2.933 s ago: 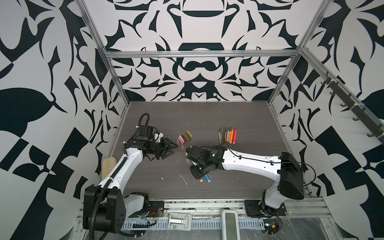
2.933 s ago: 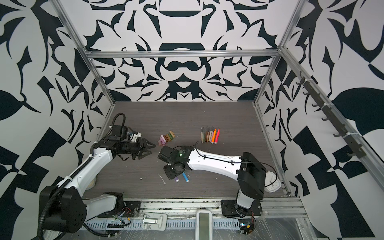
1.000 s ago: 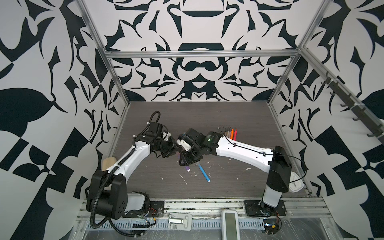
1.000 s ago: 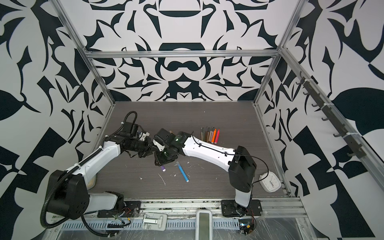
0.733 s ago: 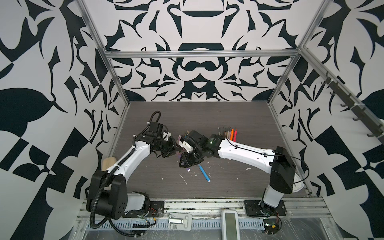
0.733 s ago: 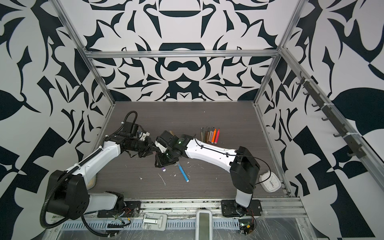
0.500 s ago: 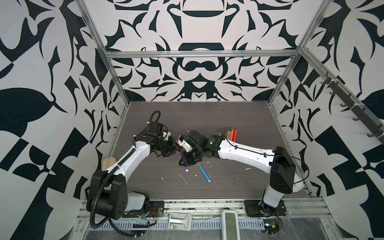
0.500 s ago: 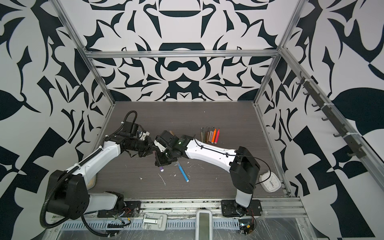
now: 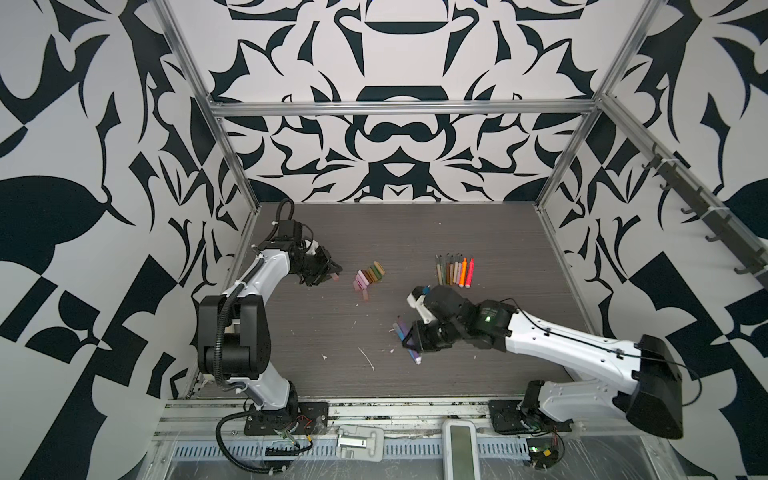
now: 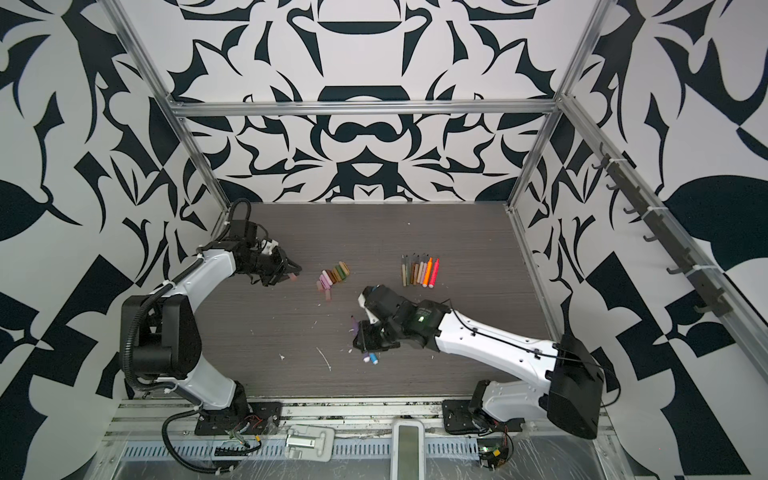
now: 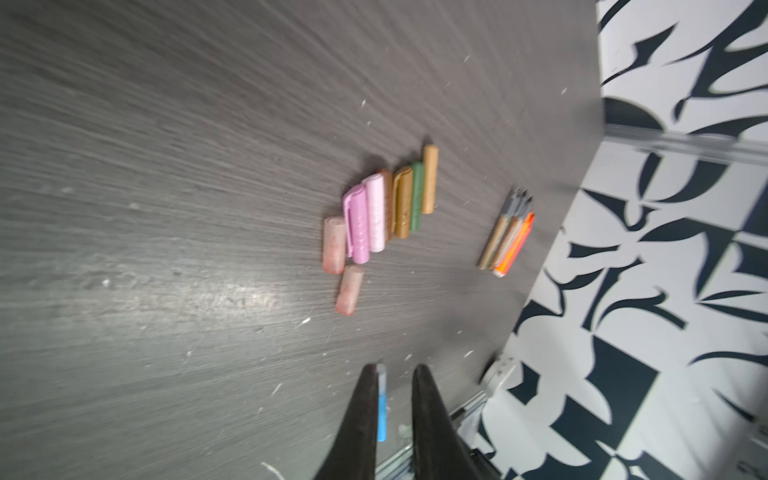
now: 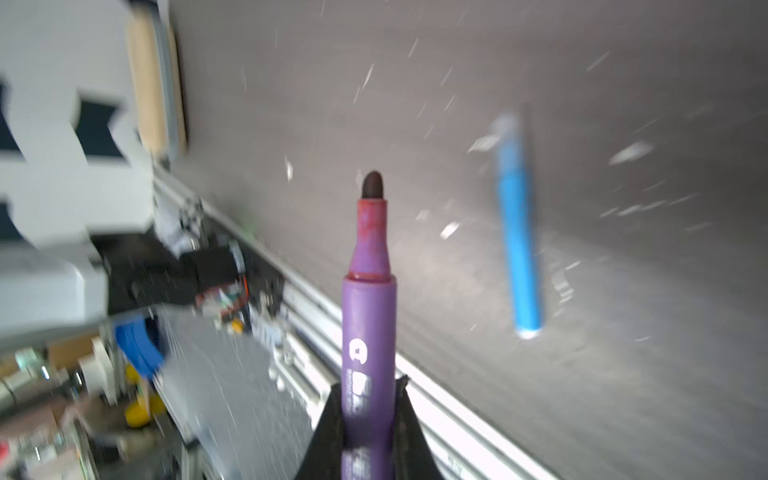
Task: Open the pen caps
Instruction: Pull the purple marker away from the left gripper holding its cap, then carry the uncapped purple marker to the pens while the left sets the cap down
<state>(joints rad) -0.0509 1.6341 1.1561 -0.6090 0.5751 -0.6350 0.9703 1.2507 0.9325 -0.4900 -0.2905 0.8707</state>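
The bare spot beside the loose pinkish caps is below my left gripper, so my left gripper needs to lower its fingers toward those caps and release the cap there, where similar ones lie.
My right gripper (image 12: pixel 368 382) is shut on a purple pen (image 12: pixel 368 316) whose dark tip is bare; it hangs low over the front middle of the table (image 9: pixel 409 338) (image 10: pixel 361 338). Beside it a blue pen (image 12: pixel 517 224) (image 9: pixel 414 356) lies on the table. At the left, my left gripper (image 9: pixel 332 275) (image 10: pixel 291 275) has its jaws close together (image 11: pixel 395 370); in both top views a small pale pinkish cap shows at its tip. To its right lie several loose pen caps (image 9: pixel 370 274) (image 10: pixel 334 276) (image 11: pixel 386 208) in a row.
A row of several uncapped pens (image 9: pixel 455 270) (image 10: pixel 419 270) (image 11: pixel 507 237) lies at the back right. White scraps (image 9: pixel 368 357) litter the front of the table. A beige case (image 12: pixel 151 83) rests against the left wall. Metal frame posts and patterned walls close in three sides.
The two grippers were together left of centre. Now they are apart: the right has swung right and forward with the purple pen, and the left has drawn back to the left with the cap.
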